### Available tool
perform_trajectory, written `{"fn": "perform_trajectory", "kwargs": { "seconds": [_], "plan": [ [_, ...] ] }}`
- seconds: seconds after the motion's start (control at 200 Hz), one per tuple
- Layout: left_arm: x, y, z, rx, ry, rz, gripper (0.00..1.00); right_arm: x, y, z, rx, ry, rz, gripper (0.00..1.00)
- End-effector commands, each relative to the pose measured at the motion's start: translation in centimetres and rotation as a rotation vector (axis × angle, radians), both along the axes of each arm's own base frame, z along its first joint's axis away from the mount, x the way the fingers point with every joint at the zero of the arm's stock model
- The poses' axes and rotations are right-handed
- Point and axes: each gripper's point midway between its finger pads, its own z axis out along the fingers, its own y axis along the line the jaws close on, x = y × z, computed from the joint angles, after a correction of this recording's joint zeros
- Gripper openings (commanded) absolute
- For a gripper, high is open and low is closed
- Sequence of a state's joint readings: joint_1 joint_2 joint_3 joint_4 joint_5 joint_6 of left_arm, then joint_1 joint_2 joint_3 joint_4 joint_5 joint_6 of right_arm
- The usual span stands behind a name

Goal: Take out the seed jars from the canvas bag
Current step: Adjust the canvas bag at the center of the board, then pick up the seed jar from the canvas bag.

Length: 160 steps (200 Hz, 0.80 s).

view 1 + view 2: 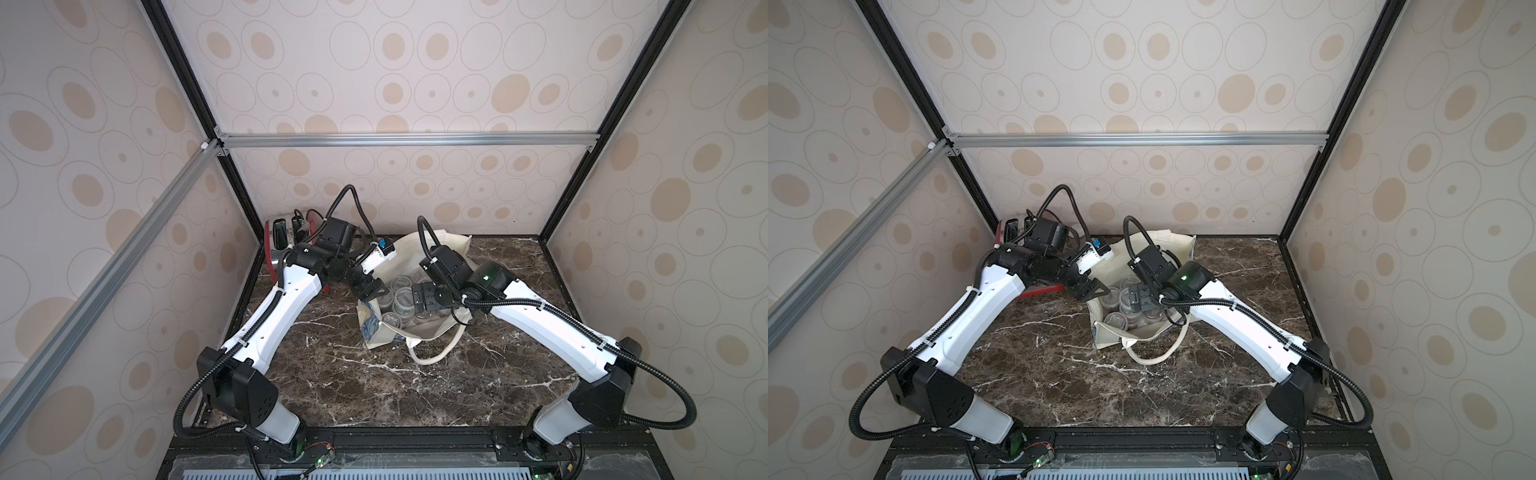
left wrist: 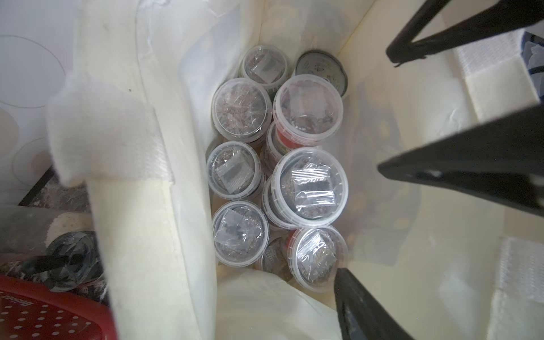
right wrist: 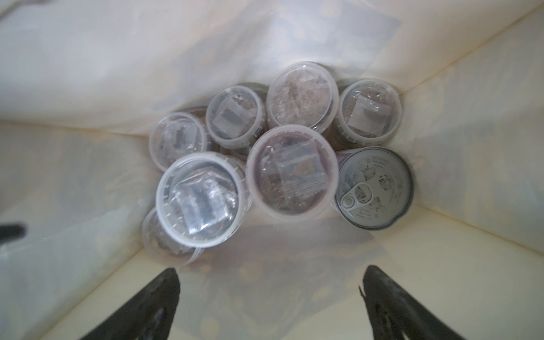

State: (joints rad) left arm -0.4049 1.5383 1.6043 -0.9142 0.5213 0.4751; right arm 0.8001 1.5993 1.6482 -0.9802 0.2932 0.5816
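My right gripper will move down and outward into the bag next, with its fingers on both sides of the clear seed jar beside the tin can, because the jar's lid stands above the row behind.
The cream canvas bag (image 1: pixel 434 328) stands open mid-table, seen in both top views. Several clear lidded seed jars (image 3: pixel 291 172) are packed upright inside, some stacked; they also show in the left wrist view as seed jars (image 2: pixel 312 184). My right gripper (image 3: pixel 272 279) hangs open over the bag's mouth, above the jars, with nothing between its fingers. My left gripper (image 1: pixel 374 293) is at the bag's left rim, jaws apart. One of its fingers (image 2: pixel 359 300) is inside the bag beside a jar. The other is hidden behind the bag's wall.
A pull-tab tin can (image 3: pixel 374 188) stands among the jars at one end of the bag. A red appliance (image 1: pixel 274 245) sits at the back left corner, close to the left arm. One bag handle (image 1: pixel 432 353) loops onto the marble table (image 1: pixel 374 386) in front.
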Motion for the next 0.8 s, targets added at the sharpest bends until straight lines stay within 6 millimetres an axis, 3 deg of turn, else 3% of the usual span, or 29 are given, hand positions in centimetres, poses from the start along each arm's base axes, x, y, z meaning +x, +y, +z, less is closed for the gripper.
{"fn": "perform_trajectory", "kwargs": {
  "seconds": [0.0, 0.13, 0.2, 0.305, 0.49, 0.645, 0.795],
  "plan": [
    [-0.7, 0.2, 1.5, 0.006, -0.05, -0.021, 0.83, 1.8, -0.1, 0.2, 0.031, -0.019, -0.113, 1.0],
    [-0.1, 1.9, 2.9, 0.064, -0.124, 0.045, 0.98, 3.2, 0.9, -0.3, 0.106, -0.013, -0.233, 0.99],
    [-0.3, 2.6, 3.4, 0.081, -0.17, 0.068, 0.98, 3.9, 1.3, -0.6, 0.138, -0.02, -0.272, 0.99],
    [-0.6, 3.9, 3.9, 0.103, -0.213, 0.11, 0.98, 5.0, 0.1, -1.5, 0.131, -0.033, -0.392, 0.95],
    [-1.2, 7.1, 3.1, 0.142, -0.248, 0.182, 0.98, 6.0, -0.8, -3.2, 0.058, 0.003, -0.442, 0.93],
    [-1.0, 10.4, 2.9, 0.09, -0.23, 0.283, 0.98, 6.0, 0.1, -4.2, 0.063, 0.041, -0.414, 0.9],
    [-0.8, 12.7, 0.6, 0.097, -0.206, 0.363, 0.98, 5.9, 0.7, -5.4, 0.059, 0.084, -0.402, 0.86]
  ]
}}
